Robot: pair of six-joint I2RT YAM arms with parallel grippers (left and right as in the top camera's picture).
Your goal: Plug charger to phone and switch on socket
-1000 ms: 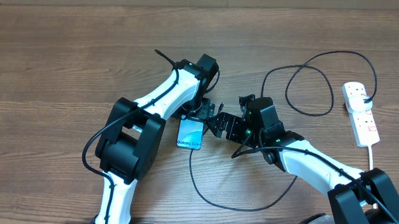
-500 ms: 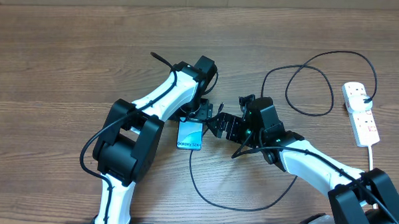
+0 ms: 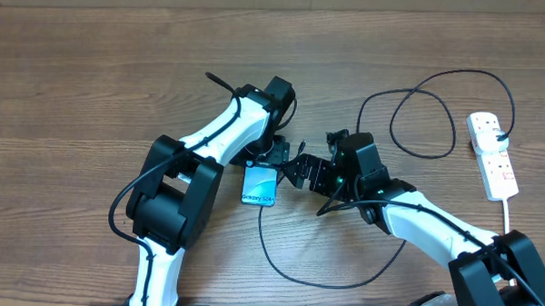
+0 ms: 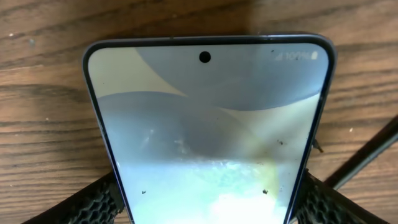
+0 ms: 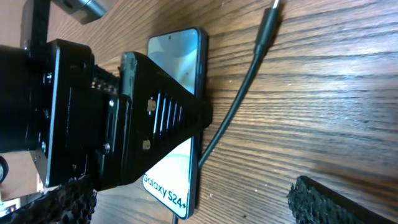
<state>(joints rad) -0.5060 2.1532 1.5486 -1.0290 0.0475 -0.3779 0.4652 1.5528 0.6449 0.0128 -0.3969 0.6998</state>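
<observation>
The phone's long edge opposite my right gripper lies at my left gripper's fingertips, so next my left gripper should tilt sideways and come around that cable-free edge.
The phone (image 3: 260, 185) lies flat on the wooden table, blue screen up, with its text end toward the near edge. My left gripper (image 3: 267, 160) stands over its far half. In the left wrist view the phone (image 4: 205, 137) fills the frame and both mesh pads (image 4: 93, 202) press its long edges. My right gripper (image 3: 296, 171) hovers just right of the phone, open. In its wrist view the phone's near corner (image 5: 180, 193) sits between the fingers. The charger cable (image 5: 230, 118) runs along the phone's right edge, its connector tip (image 5: 272, 11) lying loose. The socket (image 3: 493, 156) sits far right.
The black cable (image 3: 278, 262) sweeps in a wide arc toward the near edge and makes loops (image 3: 423, 122) between the right arm and the socket. A white cord (image 3: 509, 211) leaves the socket toward the front. Bare wood lies to the left.
The left gripper's jaws have narrowed onto the phone's edges. Both arms and the phone stay almost where they were.
</observation>
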